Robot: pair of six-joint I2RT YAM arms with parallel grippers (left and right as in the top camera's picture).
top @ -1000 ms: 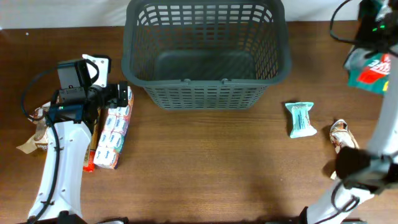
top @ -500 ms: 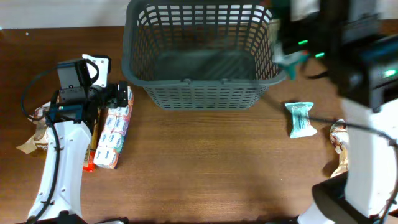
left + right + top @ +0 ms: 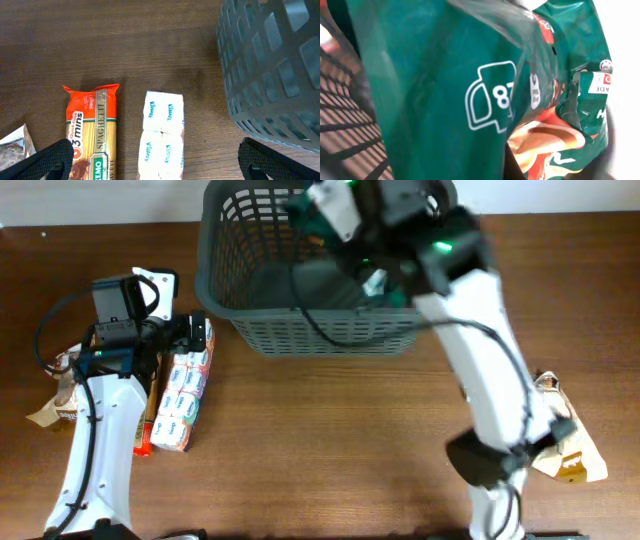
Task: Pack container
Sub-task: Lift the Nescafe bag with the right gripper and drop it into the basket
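My right gripper lowers the green and red coffee packet inside the container point(image 3: 342, 286) next, since the packet already hangs within the container's rim.
The dark grey lattice container point(image 3: 330, 320) stands at the table's back centre; its wall also shows in the left wrist view point(image 3: 270, 65). My right gripper point(image 3: 345, 230) reaches over the container's inside, shut on a green and red coffee packet point(image 3: 470, 90) that fills the right wrist view and hides the fingers. The container's lattice wall point(image 3: 345, 130) shows beside the packet. My left gripper point(image 3: 190, 332) is open and empty, hovering over a white Kleenex tissue pack point(image 3: 162, 135), left of the container. Its open fingers point(image 3: 157, 165) straddle that pack.
A spaghetti packet point(image 3: 92, 130) lies beside the tissue pack point(image 3: 180, 395), with a brown snack packet point(image 3: 60, 390) further left. Another brown packet point(image 3: 565, 445) lies at the right by the right arm's base.
My right arm has swung left from the table's right edge with the green packet to over the container. It now covers the small teal pack on the table. The left arm has not moved.
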